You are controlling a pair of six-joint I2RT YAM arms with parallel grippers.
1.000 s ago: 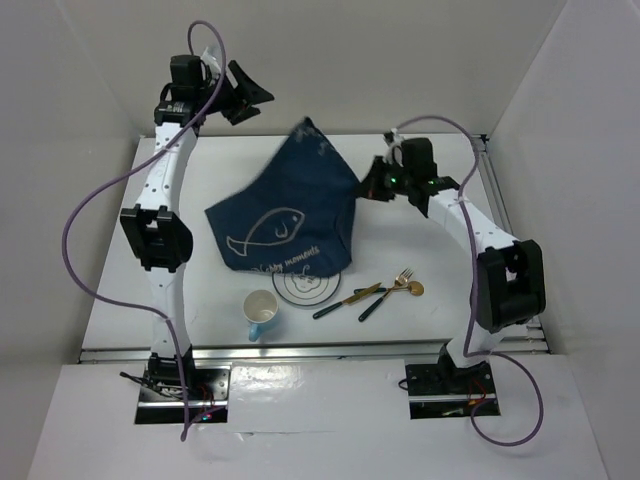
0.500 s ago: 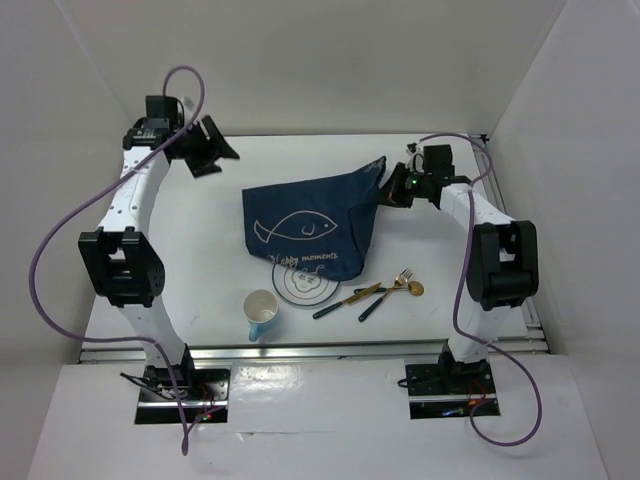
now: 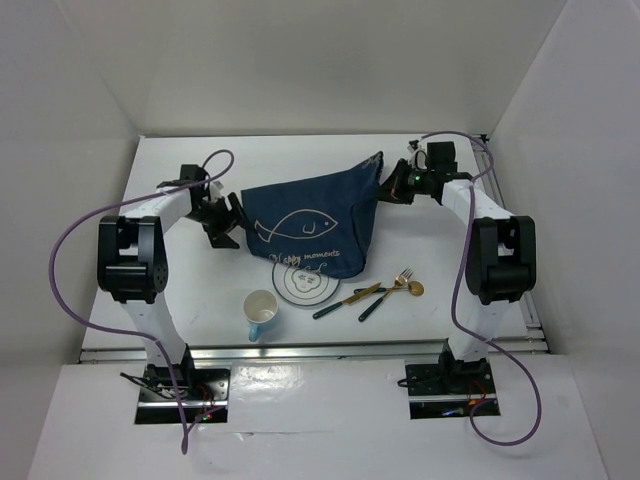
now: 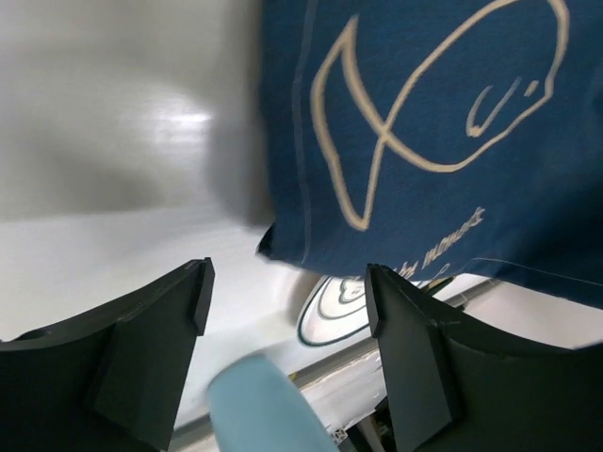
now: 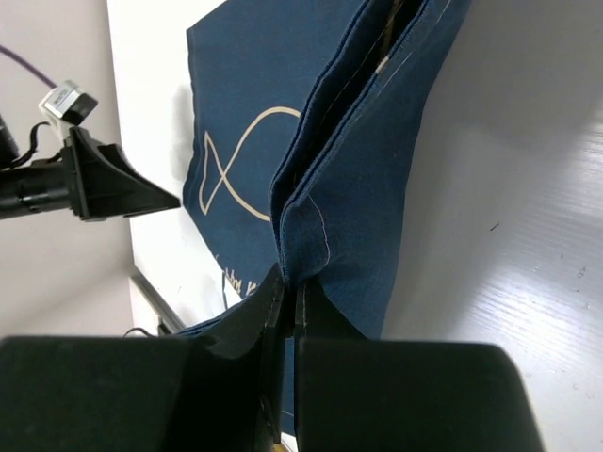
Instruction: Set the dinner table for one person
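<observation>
My right gripper moves up and outward next, then down over the bare tabletop beyond the cutlery and releases the placemat [image 3: 310,225], since its near edge overlaps the plate.
The navy placemat [image 3: 310,225] with a white fish drawing lies rumpled on the white dinner table [image 3: 180,290]. My right gripper [image 3: 385,188] is shut on its far right corner, which is lifted and bunched; the wrist view shows the cloth fold [image 5: 301,217] pinched in the gripper [image 5: 290,292]. My left gripper [image 3: 222,222] stands open, low beside the placemat's left edge, with nothing between its fingers [image 4: 287,282]. The placemat's near edge covers part of a small plate [image 3: 306,284].
A white cup [image 3: 261,310] with a light blue outside sits near the front edge, left of the plate. Gold and dark-handled cutlery [image 3: 380,292] lies right of the plate. White walls enclose the table on three sides.
My left arm has swung down from the back left to the placemat's left edge. The right gripper has pulled its corner toward the right, and the cloth has settled flatter on the table.
</observation>
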